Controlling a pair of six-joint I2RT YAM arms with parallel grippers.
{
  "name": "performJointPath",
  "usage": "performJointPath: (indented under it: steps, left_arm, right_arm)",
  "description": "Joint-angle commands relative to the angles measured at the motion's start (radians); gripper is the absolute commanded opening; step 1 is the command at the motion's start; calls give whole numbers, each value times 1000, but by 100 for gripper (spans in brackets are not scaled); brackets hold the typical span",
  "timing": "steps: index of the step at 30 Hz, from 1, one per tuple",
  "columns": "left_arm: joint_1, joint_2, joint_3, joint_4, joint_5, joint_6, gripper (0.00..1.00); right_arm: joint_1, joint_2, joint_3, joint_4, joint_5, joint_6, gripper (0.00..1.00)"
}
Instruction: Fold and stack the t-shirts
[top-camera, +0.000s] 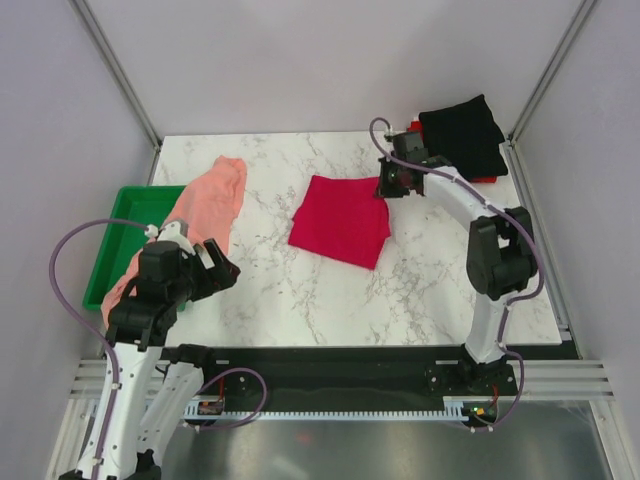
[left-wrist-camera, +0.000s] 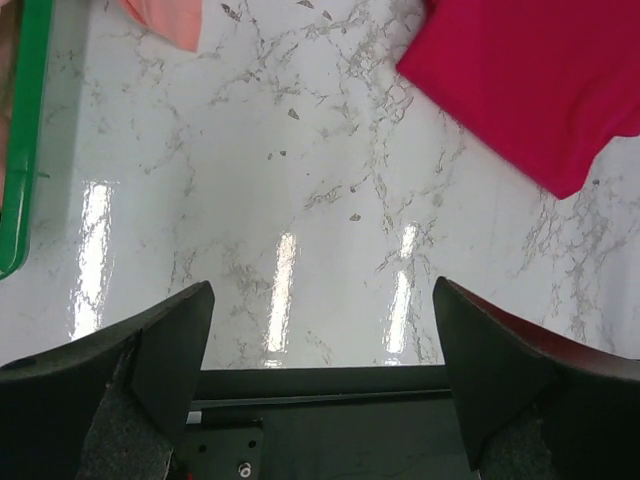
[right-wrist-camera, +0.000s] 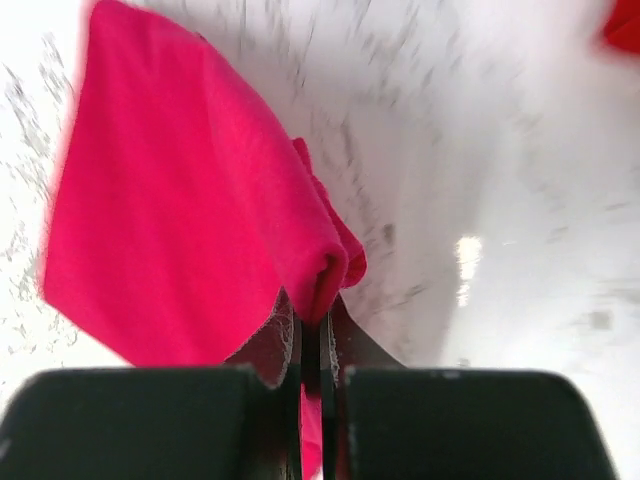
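Note:
My right gripper lifts outward over the black t-shirt's far corner (top-camera: 480, 106) next, lowers the crimson shirt and releases it, as the black t-shirt already tops the red one.
A folded crimson t-shirt (top-camera: 340, 220) lies at the middle of the marble table. My right gripper (top-camera: 385, 186) is shut on its far right corner, and the right wrist view shows the cloth (right-wrist-camera: 190, 210) pinched between the fingers and lifted. A salmon-pink t-shirt (top-camera: 205, 200) lies unfolded at the left, draped over the tray's edge. A black t-shirt (top-camera: 462, 133) sits folded at the far right corner, on a bright red one (top-camera: 485, 179) whose edge shows. My left gripper (top-camera: 222, 262) is open and empty above the near left table; the crimson shirt also shows in its view (left-wrist-camera: 530, 80).
A green plastic tray (top-camera: 125, 235) stands at the left edge of the table, also seen in the left wrist view (left-wrist-camera: 22, 130). Grey walls and metal frame posts enclose the table. A black rail runs along the near edge.

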Motion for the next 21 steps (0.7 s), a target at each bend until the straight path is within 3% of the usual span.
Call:
performJointPath:
  steps: [1, 10, 21]
  left_arm:
    - [4, -34, -21, 31, -15, -87, 97]
    - [5, -46, -34, 42, -36, -103, 98]
    - [4, -11, -39, 42, -32, -104, 93]
  right_arm:
    - [-54, -135, 117, -108, 134, -167, 0]
    - [-169, -128, 266, -115, 123, -292, 0]
    - [-226, -37, 579, -195, 84, -420, 0]
